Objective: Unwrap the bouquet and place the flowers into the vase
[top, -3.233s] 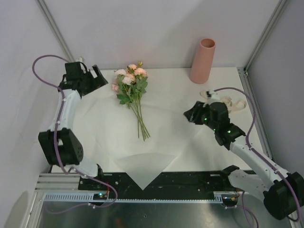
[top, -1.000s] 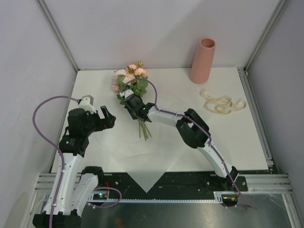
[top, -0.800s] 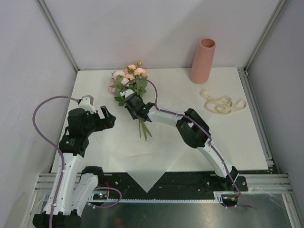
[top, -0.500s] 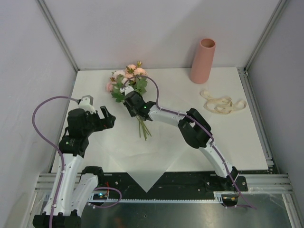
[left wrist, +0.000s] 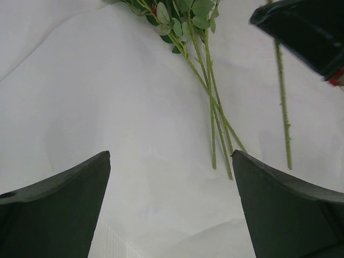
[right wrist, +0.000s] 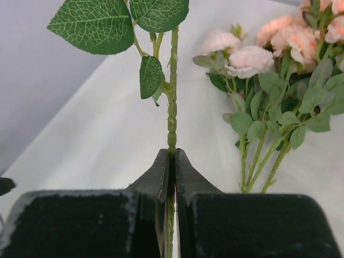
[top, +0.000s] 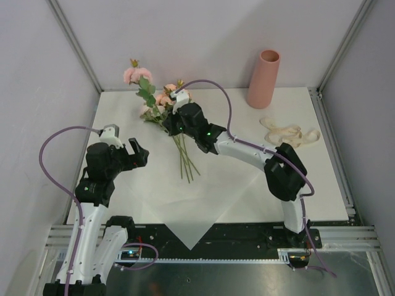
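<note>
My right gripper next needs to move up over the vase's opening, lower the flower's stem in and release, as the vase stands to the gripper's right in the top view.
My right gripper (top: 171, 120) is shut on the thin green stem (right wrist: 172, 107) of one of the flowers. That flower is raised off the table, with its pink head (top: 131, 74) up near the back wall and its leaves (right wrist: 94, 24) above the fingers. The remaining flowers (top: 163, 102) lie on the opened white paper (top: 203, 191), their stems (left wrist: 215, 118) pointing toward me. The salmon-pink vase (top: 263, 79) stands upright at the back right, far from both grippers. My left gripper (top: 139, 154) hovers open and empty to the left of the stems, fingers (left wrist: 54, 209) wide apart.
A cream ribbon (top: 287, 132) lies loose on the table in front of the vase. The right arm (top: 247, 148) stretches across the middle of the table. Frame posts and walls close in the back and both sides.
The right gripper shut on one stem and lifted that flower up and toward the back left, away from the others. The left arm moved toward me.
</note>
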